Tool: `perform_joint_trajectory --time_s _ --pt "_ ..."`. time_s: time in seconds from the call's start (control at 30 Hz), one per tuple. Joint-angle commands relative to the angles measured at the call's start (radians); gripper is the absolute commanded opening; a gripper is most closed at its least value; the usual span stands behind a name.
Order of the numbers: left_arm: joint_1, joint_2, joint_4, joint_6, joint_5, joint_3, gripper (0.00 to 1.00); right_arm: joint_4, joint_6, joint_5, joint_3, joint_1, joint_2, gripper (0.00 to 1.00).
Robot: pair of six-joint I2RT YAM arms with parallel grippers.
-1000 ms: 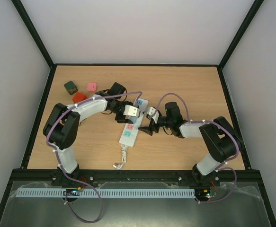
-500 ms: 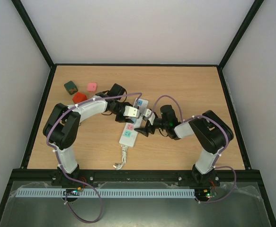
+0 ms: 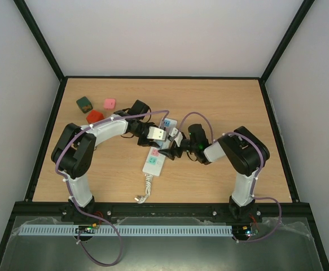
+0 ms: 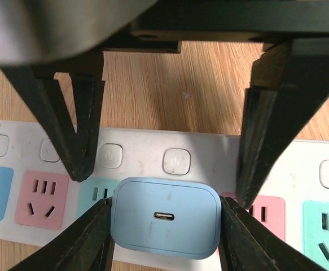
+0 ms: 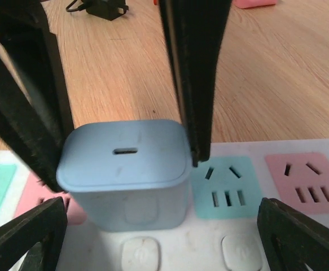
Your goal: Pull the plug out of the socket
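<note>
Next, my left gripper pulls the plug up and carries it to bare wood point(image 3: 107, 117) beside the red block on the gripper's left in the top view. Then it lowers and releases the plug.
The socket is a long white power strip point(image 3: 153, 162) with pastel outlet faces, lying in the middle of the table. It also shows in the left wrist view point(image 4: 141, 148) and the right wrist view point(image 5: 198, 248). A light blue cube plug point(image 4: 165, 217) point(image 5: 122, 169) sits in it, seated on the strip. My left gripper point(image 4: 165, 221) point(image 3: 157, 135) is shut on the plug's two sides. My right gripper point(image 5: 159, 217) point(image 3: 166, 151) is open. Its fingers point(image 4: 77, 135) come down on the strip on either side of the plug.
A green block point(image 3: 84, 103), a pink block point(image 3: 109, 103) and a red block point(image 3: 95, 116) lie at the back left. The strip's coiled white cord point(image 3: 147, 183) runs towards the near edge. A small black object point(image 5: 105, 8) lies on the wood beyond the strip.
My right arm has moved left, bringing its open gripper over the strip around the plug. My left gripper has stayed on the plug.
</note>
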Motion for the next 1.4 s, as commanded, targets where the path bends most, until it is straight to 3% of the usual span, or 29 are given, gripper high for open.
perform_joint_trajectory --time_s 0.0,0.5,1.37 --pt "-0.001 -0.008 -0.057 0.008 0.063 -0.004 0.43 -0.003 -0.011 0.012 0.041 0.006 0.029 0.9" --pt "0.023 -0.033 -0.066 -0.011 0.11 0.006 0.39 -0.177 -0.123 0.054 0.054 0.035 0.001 0.86" --pt "0.069 -0.123 0.0 -0.09 0.229 -0.055 0.36 -0.205 -0.156 0.029 0.061 0.044 0.051 0.83"
